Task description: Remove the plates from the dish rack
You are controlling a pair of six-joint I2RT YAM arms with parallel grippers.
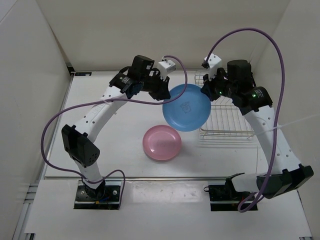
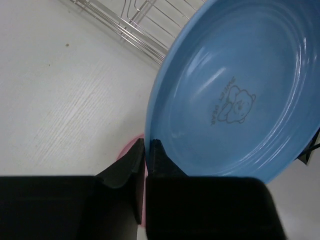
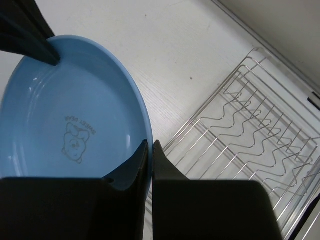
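Note:
My left gripper needs to move the light blue plate [image 1: 186, 107] back and down onto the pink plate [image 1: 162, 142] and let go of it there, because the pink plate is flat and empty below.
The light blue plate [image 1: 186, 107] hangs in the air between both arms, left of the dish rack [image 1: 225, 116]. My left gripper [image 1: 167, 93] is shut on its left rim [image 2: 148, 145]. My right gripper [image 1: 204, 90] is shut on its right rim [image 3: 150, 145]. The plate's inside with a bear print shows in the left wrist view [image 2: 240, 95] and the right wrist view [image 3: 70, 115]. The pink plate [image 1: 162, 142] lies flat on the table below the blue one, with a sliver showing by my left fingers [image 2: 129, 147]. The rack's slots [image 3: 260, 130] hold no plates.
White walls enclose the table on the left, back and right. Purple cables loop above both arms. The rack stands at the right rear, close to my right arm [image 1: 265, 125].

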